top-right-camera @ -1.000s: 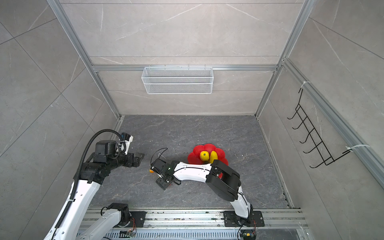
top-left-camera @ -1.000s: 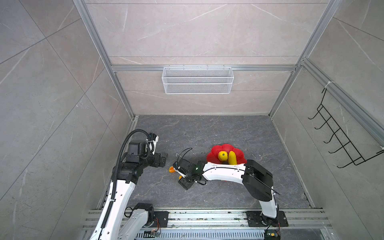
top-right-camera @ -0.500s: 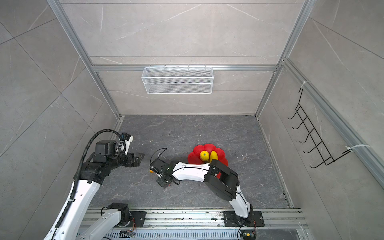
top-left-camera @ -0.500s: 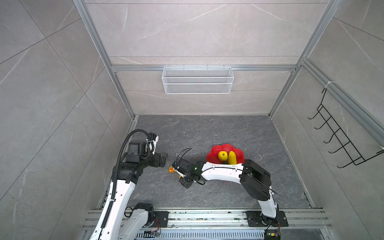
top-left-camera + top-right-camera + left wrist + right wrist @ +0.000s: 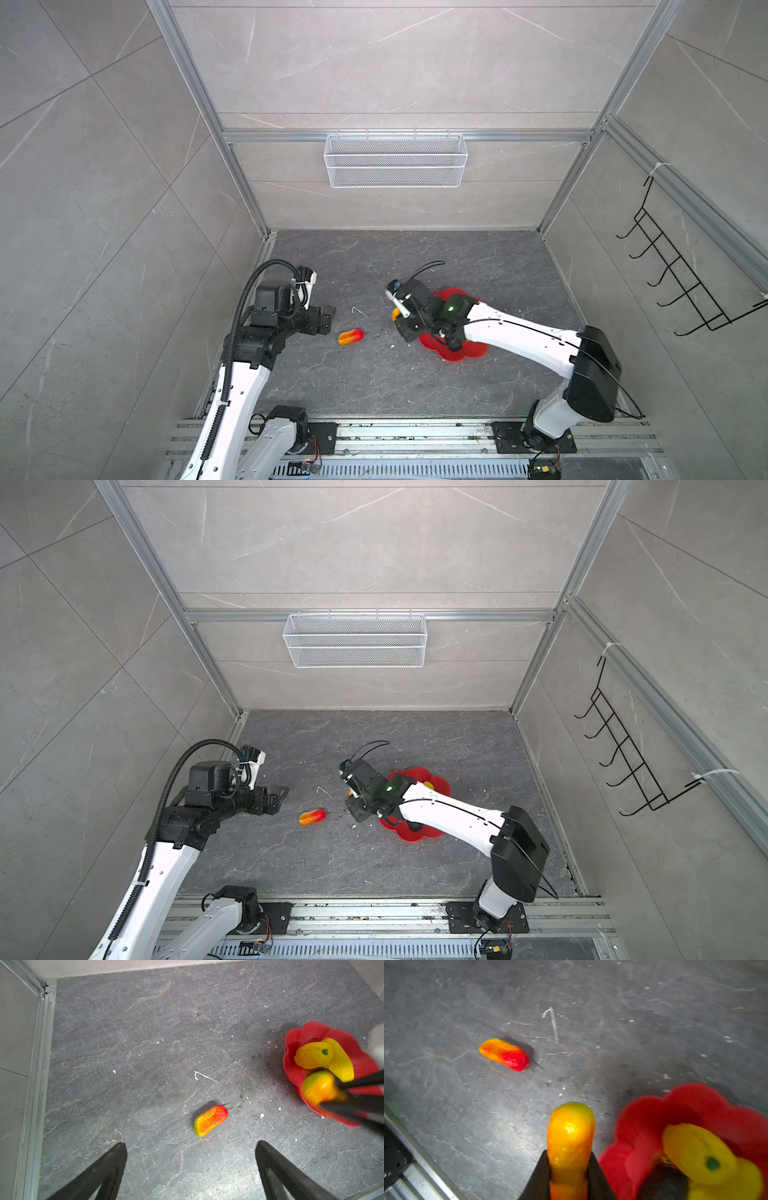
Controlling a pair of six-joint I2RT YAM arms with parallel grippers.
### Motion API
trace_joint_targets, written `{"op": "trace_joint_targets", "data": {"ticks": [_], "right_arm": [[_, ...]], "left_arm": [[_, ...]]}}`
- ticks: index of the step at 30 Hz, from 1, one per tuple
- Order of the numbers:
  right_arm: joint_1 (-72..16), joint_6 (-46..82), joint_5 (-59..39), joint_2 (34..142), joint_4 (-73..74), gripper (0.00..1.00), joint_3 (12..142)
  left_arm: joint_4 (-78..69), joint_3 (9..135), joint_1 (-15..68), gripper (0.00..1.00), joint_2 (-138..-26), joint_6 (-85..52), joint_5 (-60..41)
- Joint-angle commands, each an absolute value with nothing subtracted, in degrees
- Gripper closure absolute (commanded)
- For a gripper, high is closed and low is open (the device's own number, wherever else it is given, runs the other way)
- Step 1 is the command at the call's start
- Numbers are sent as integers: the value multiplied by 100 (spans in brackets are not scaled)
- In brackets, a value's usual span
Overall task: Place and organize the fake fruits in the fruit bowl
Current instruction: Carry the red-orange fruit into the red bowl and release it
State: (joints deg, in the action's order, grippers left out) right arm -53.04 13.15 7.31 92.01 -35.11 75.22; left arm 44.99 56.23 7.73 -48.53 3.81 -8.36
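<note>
My right gripper will move next over the bare red hollow of the bowl beside the dark piece, go down and let go of the fruit there, because the hollow is below, across the bowl's rim.
My right gripper [image 5: 569,1159] is shut on an orange-yellow oblong fake fruit [image 5: 571,1136], held above the floor just beside the left rim of the red flower-shaped fruit bowl [image 5: 457,353]. In both top views this gripper [image 5: 397,313] [image 5: 353,791] sits at the bowl's left edge. The bowl [image 5: 295,1034] holds a round yellow fruit [image 5: 312,1054], a long yellow one [image 5: 340,1061] and a dark piece [image 5: 662,1182]. A second orange-red oblong fruit [image 5: 351,336] [image 5: 210,1120] lies on the floor. My left gripper [image 5: 191,1145] is open just left of it, empty.
A white wire basket [image 5: 395,160] hangs on the back wall and a black hook rack [image 5: 685,282] on the right wall. White flecks [image 5: 204,1077] dot the grey stone floor. Aluminium rails [image 5: 415,432] run along the front edge.
My right gripper has shut on the oblong fruit, lifted it and carried it right to the bowl's rim. The other oblong fruit stays on the floor. The left arm has not moved.
</note>
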Motion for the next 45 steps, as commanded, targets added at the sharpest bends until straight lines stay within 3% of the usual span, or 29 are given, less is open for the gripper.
{"op": "trace_joint_targets", "data": {"ticks": [1, 7, 32, 38, 45], "right_arm": [[-4901, 1620, 1053, 8898, -4236, 83, 7157], [-4442, 1758, 1187, 8930, -4479, 82, 7024], [-4289, 1766, 615, 9598, -3864, 74, 6270], [-4289, 1740, 649, 9625, -3981, 64, 6313], [-4289, 1618, 823, 9381, -4486, 38, 6819]], "left_arm": [[4519, 5667, 747, 0, -4678, 302, -1043], [4534, 5673, 750, 0, -4587, 299, -1090], [4503, 5642, 750, 0, -4603, 272, -1148], [4542, 5644, 747, 0, -4672, 281, -1101], [4530, 5642, 740, 0, -4661, 288, -1055]]}}
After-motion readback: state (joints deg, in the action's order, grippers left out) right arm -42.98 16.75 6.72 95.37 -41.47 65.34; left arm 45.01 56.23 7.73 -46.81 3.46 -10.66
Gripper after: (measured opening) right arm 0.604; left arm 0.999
